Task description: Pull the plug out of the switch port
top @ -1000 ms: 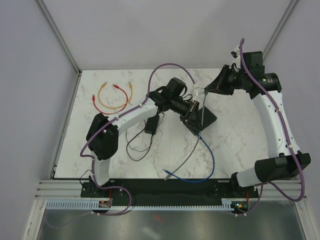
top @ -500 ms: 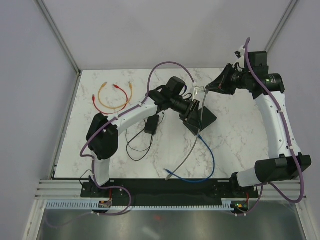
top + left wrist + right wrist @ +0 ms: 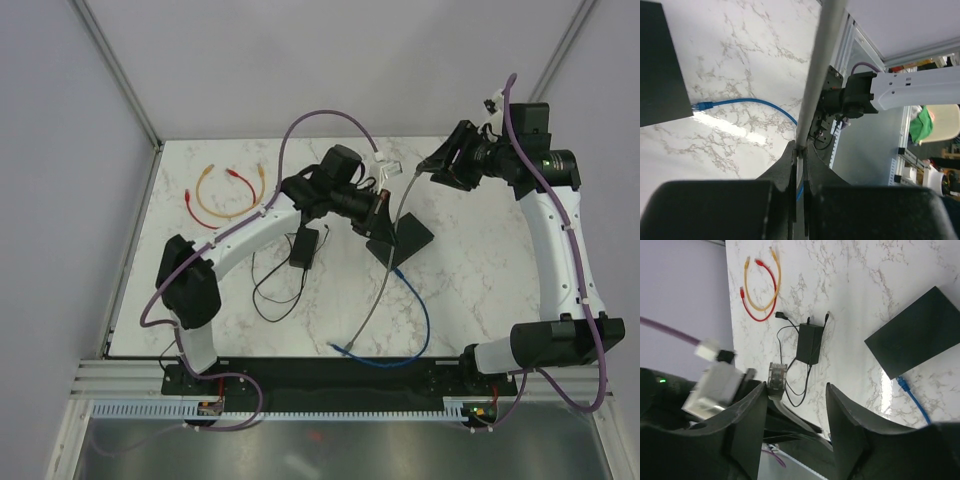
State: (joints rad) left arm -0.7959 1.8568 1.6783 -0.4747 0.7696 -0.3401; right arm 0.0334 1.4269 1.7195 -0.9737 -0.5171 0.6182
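Note:
My left gripper will next swing over the patch cables, lower and let go: they lie below it, to its left in the top view, clear of the switch (image 3: 408, 238).
The switch (image 3: 408, 238) is a flat black box lying on the marble; it also shows in the left wrist view (image 3: 660, 65) and the right wrist view (image 3: 915, 335). A blue cable (image 3: 418, 310) is plugged into its near edge by a blue plug (image 3: 702, 106). My left gripper (image 3: 388, 212) (image 3: 800, 147) is shut on a grey cable (image 3: 375, 305) and holds it above the switch. That cable's clear plug (image 3: 776, 376) is free in the air, beside one finger of my right gripper (image 3: 428, 168) (image 3: 796, 386), which is open and holds nothing.
A small black power brick (image 3: 304, 248) with a thin black cord lies left of the switch. Red and yellow patch cables (image 3: 225, 192) lie at the back left. The grey cable's other end (image 3: 338, 350) rests near the front edge.
My left arm has lifted and swung a little left with the grey cable. My right gripper has opened, still right beside the plug.

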